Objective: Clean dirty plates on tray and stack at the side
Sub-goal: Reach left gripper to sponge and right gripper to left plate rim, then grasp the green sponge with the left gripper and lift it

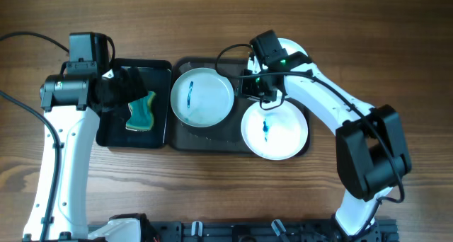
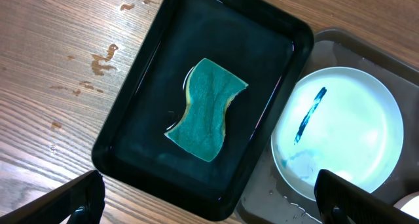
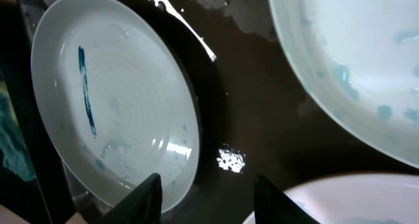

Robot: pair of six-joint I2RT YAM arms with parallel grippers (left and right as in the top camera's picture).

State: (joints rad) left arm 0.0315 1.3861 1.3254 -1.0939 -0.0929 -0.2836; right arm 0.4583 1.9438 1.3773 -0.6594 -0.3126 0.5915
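Observation:
The sponge is below my open left gripper. My left gripper needs to go down into the black tray (image 2: 114,142) next, with its fingers on either side of the teal sponge's narrow middle (image 2: 208,111).
The dark grey tray (image 1: 212,139) holds white plates. One plate (image 1: 202,97) with a blue streak lies at its left and another streaked plate (image 1: 274,131) at its right front. The right wrist view shows the streaked plate (image 3: 111,99), a blue-spotted plate (image 3: 353,60) and the rim of a third (image 3: 334,198). My right gripper (image 3: 209,199) hangs low over the wet tray floor (image 3: 255,106) between them, open, its left finger over the streaked plate's rim. My left gripper (image 2: 211,201) is wide open above the black tray (image 2: 114,142), holding nothing.
A teal sponge (image 2: 206,109) lies in the glossy black tray (image 1: 113,132), which stands left of the grey tray (image 2: 262,198). Water spots mark the wooden table (image 2: 78,67). My right arm (image 1: 333,107) reaches across the tray's back right part.

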